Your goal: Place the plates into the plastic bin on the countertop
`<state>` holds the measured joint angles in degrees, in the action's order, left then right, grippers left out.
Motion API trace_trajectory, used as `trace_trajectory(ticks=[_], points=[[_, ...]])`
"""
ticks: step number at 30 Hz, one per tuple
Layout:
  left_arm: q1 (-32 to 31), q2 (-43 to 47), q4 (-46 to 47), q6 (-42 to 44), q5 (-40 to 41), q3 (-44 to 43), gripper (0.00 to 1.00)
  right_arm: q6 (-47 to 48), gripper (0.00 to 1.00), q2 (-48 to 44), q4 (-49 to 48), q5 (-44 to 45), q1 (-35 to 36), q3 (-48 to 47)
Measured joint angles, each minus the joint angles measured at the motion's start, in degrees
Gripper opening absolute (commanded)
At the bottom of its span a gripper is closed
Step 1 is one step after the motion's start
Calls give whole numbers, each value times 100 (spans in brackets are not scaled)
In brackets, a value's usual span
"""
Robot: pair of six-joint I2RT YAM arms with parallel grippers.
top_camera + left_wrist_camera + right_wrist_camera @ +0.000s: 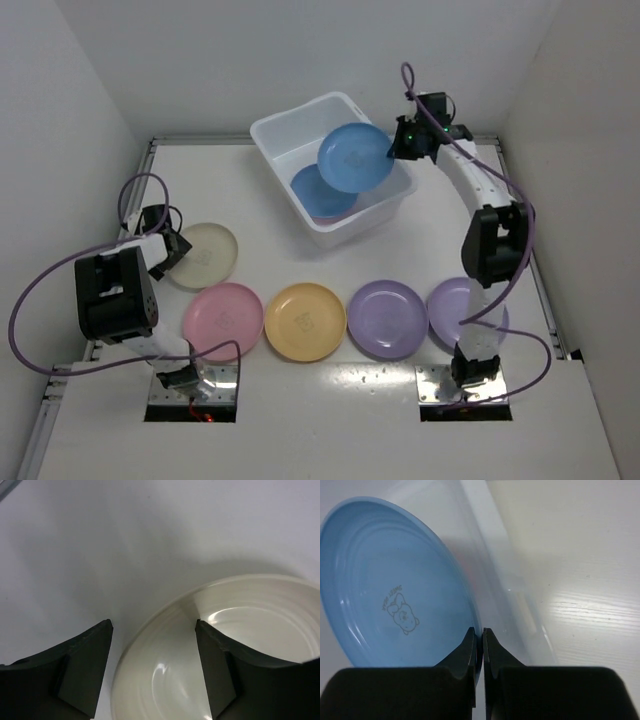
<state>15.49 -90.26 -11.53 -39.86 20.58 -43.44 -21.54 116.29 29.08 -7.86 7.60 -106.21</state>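
The plate in my right gripper still hangs off to one side of the bin's stacked plates, so next I will move the gripper down and to the left in the top view, over them.
My right gripper (400,148) is shut on the rim of a light blue plate (354,157) and holds it tilted over the white plastic bin (268,132). In the right wrist view the plate (390,590) fills the left, and my gripper (482,632) pinches its edge. Another light blue plate (318,195) lies in the bin on a pink one. My left gripper (178,250) is open at the left rim of the cream plate (208,252). In the left wrist view the rim of the cream plate (165,675) lies between the fingers of my left gripper (152,635).
On the countertop (250,190) in a row lie a pink plate (222,318), a yellow plate (305,320) and two purple plates (386,318), (452,305). The right arm's base stands next to the rightmost purple one. White walls close in on three sides.
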Motion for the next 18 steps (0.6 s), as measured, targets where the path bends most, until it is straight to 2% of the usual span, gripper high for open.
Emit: trace_trajectory(ticks=[5, 7, 8, 11, 13, 14, 15, 17, 18], points=[[0, -293, 286, 76, -151, -205, 47, 20, 0, 765, 271, 450, 494, -481], [0, -407, 391, 83, -197, -295, 39, 15, 0, 1084, 264, 669, 662, -800], [-4, -461, 431, 83, -203, -330, 32, 15, 0, 1207, 243, 804, 734, -892], [-24, -538, 562, 81, -280, -428, 20, -39, 4, 1401, 232, 1086, 905, -951], [-63, -599, 651, 76, -310, -507, 7, -81, 12, 1510, 216, 1244, 990, -957], [-83, -603, 680, 74, -334, -568, 1, -98, 21, 1576, 214, 1320, 1023, -975], [-92, -608, 726, 66, -369, -608, 0, -125, 39, 1644, 210, 1390, 1047, -994], [-114, -612, 772, 57, -439, -654, 0, -149, 52, 1738, 203, 1486, 1067, -1019], [-116, -599, 774, 52, -457, -662, 0, -157, 63, 1766, 210, 1519, 1067, -1019]])
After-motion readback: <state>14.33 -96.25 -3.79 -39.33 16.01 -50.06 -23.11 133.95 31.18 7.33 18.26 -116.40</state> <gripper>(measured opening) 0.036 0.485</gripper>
